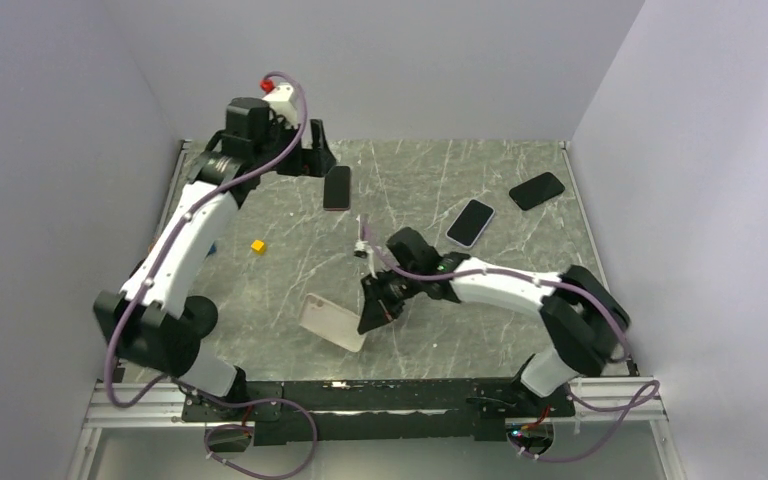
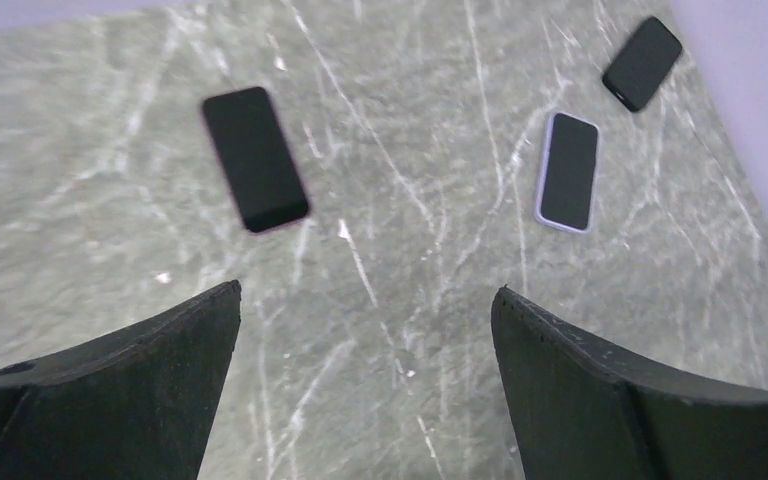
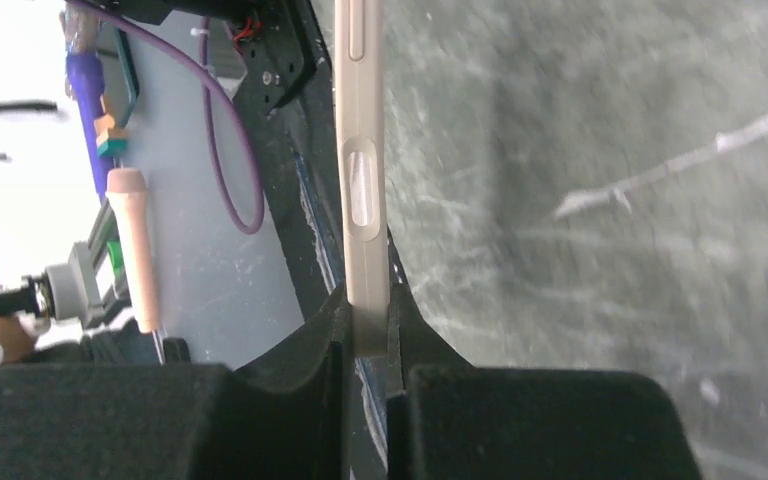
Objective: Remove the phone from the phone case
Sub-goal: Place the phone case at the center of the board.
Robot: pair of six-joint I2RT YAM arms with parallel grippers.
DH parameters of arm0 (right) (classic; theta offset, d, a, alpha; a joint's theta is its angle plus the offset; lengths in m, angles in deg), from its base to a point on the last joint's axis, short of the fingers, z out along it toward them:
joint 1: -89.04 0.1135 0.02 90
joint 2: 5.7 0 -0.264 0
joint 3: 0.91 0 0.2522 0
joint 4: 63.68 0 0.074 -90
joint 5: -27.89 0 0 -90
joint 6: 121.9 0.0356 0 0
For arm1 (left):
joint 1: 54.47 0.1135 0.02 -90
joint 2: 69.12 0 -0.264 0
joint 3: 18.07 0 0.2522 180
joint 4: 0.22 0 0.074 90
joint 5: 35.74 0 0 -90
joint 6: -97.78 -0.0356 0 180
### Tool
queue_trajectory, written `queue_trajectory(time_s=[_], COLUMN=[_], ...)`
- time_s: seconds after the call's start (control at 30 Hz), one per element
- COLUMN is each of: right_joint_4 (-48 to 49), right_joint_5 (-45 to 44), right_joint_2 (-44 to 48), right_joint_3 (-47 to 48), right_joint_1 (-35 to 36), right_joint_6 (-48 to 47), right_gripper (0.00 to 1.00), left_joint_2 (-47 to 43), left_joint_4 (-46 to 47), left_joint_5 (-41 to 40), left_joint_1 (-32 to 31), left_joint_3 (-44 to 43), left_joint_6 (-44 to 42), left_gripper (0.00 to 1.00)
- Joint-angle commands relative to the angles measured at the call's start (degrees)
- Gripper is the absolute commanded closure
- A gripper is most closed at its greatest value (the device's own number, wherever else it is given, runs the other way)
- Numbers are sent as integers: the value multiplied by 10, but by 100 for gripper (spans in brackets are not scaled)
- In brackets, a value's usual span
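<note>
My right gripper will next lower the case back and flat onto the table's front part below and back, clear of phones, then release it.
My right gripper (image 1: 372, 312) is shut on one edge of a pale beige phone case (image 1: 332, 322) and holds it tilted, just above the table's front middle. In the right wrist view the case (image 3: 360, 170) shows edge-on between the shut fingers (image 3: 365, 320); no dark screen shows in it. A dark phone with a pinkish rim (image 1: 337, 187) lies flat at the back. My left gripper (image 1: 310, 160) is open and empty just behind it, and the phone (image 2: 255, 158) lies ahead of the jaws (image 2: 365, 292) to the left.
A phone in a lavender case (image 1: 471, 222) and a black phone (image 1: 537, 190) lie at the back right; both show in the left wrist view (image 2: 568, 171) (image 2: 642, 62). A small yellow cube (image 1: 258, 246) sits left of centre. Walls close off three sides.
</note>
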Motion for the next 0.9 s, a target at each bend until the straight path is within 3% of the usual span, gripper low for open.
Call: queue_trajectory(time_s=[0.0, 0.3, 0.43, 0.47, 0.53, 0.63, 0.7, 0.87], right_joint_4=[-51, -312, -390, -399, -393, -288, -198, -46], right_joint_5=[114, 200, 188, 181, 147, 63, -9, -239], right_joint_2=[-87, -300, -346, -354, -359, -308, -256, -103], right_joint_3=[99, 300, 346, 351, 351, 299, 257, 137], right_joint_1=[12, 37, 38, 38, 38, 33, 15, -68], right_joint_6=[-117, -365, -423, -428, -411, -317, -245, -53], right_gripper=[100, 100, 95, 91, 72, 37, 4, 0], left_joint_2=[-101, -271, -282, -283, -283, -277, -275, -264], left_joint_4=[52, 124, 102, 103, 107, 100, 95, 93], left_joint_5=[-115, -305, -343, -334, -318, -322, -319, -303], left_joint_1=[5, 18, 31, 31, 31, 31, 31, 31], left_joint_3=[71, 172, 158, 159, 159, 154, 151, 147], left_joint_6=[-33, -30, -38, -36, -39, -41, -40, -37], left_gripper=[1, 1, 1, 1, 1, 1, 1, 1])
